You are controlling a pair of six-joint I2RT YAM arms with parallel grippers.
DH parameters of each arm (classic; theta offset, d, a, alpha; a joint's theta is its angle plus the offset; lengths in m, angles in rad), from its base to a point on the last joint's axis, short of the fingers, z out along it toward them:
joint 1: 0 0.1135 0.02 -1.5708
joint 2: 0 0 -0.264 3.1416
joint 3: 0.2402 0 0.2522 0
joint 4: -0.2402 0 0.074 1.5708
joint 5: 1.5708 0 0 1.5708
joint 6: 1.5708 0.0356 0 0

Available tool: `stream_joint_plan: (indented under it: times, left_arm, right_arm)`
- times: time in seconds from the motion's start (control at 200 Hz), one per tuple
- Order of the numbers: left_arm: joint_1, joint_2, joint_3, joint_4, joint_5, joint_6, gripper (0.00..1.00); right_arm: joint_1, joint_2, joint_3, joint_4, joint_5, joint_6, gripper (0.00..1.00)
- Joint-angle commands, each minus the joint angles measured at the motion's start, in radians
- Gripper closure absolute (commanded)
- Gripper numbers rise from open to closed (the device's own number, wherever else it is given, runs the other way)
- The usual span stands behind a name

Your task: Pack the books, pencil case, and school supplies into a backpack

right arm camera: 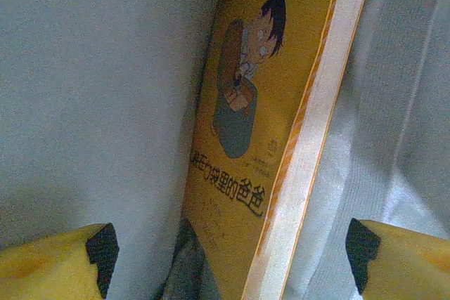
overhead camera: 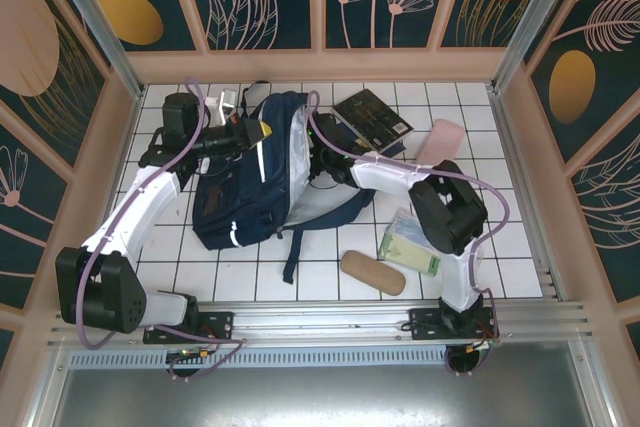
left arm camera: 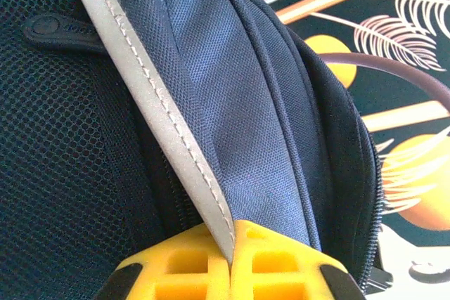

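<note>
The yellow cartoon book [right arm camera: 264,131] is already inside the pale lining, so my left gripper will move down next, away from the right gripper, and let go of the backpack's pale stripe.
The navy backpack [overhead camera: 245,177] lies on the tiled table with its mouth facing right. My left gripper [overhead camera: 252,135] is shut on the backpack's [left arm camera: 239,96] pale stripe [left arm camera: 162,124] at the upper rim, and its yellow jaws [left arm camera: 232,261] are pinched together on that strip. My right gripper [right arm camera: 228,261] stands open inside the pale lining, with the yellow cartoon book [right arm camera: 264,131] loose between its fingers [right arm camera: 67,261] and touching neither. A black book [overhead camera: 373,115] and a dark blue one [overhead camera: 345,137] lie beyond the backpack. The pink pouch [overhead camera: 440,140], green-white packet [overhead camera: 410,245] and tan case [overhead camera: 372,272] rest to the right.
The right arm [overhead camera: 395,175] stretches over the table into the backpack's mouth. A dark strap [overhead camera: 300,242] trails toward the near edge. Pinkish walls [overhead camera: 510,97] ring the table, and a metal rail [overhead camera: 350,317] runs along the front.
</note>
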Motion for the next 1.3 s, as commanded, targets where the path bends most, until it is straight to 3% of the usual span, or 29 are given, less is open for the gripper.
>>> stream_joint_plan:
  times: [0.0,0.18,0.33,0.51,0.611,0.876,1.111,1.291]
  left_arm:
    - [0.030,-0.024,-0.024,0.066,-0.075,-0.013,1.00]
    - [0.044,-0.013,-0.026,0.070,-0.139,-0.019,1.00]
    - [0.049,0.004,-0.040,0.107,-0.219,-0.040,1.00]
    - [0.049,0.076,-0.030,0.101,-0.425,-0.041,1.00]
    - [0.047,0.148,-0.007,0.105,-0.490,-0.051,1.00]
    - [0.046,0.263,0.010,0.129,-0.491,-0.047,1.00]
    - [0.046,0.254,-0.002,0.062,-0.592,0.016,1.00]
    - [0.046,0.262,0.033,-0.032,-0.657,0.038,0.51]
  right_arm:
    - [-0.012,-0.080,-0.033,-0.049,0.026,-0.138,0.15]
    - [-0.081,-0.144,-0.073,-0.160,0.150,-0.154,0.20]
    - [-0.245,-0.237,-0.169,-0.136,0.105,-0.148,0.26]
    - [-0.400,-0.254,-0.134,-0.139,0.214,-0.218,0.23]
    - [-0.471,-0.124,0.019,-0.224,0.274,-0.265,0.22]
    - [-0.558,0.305,0.574,-0.449,0.342,-0.515,0.20]
    - [-0.630,0.567,0.926,-0.555,0.189,-0.544,0.20]
    - [-0.650,0.671,1.006,-0.589,0.076,-0.538,0.21]
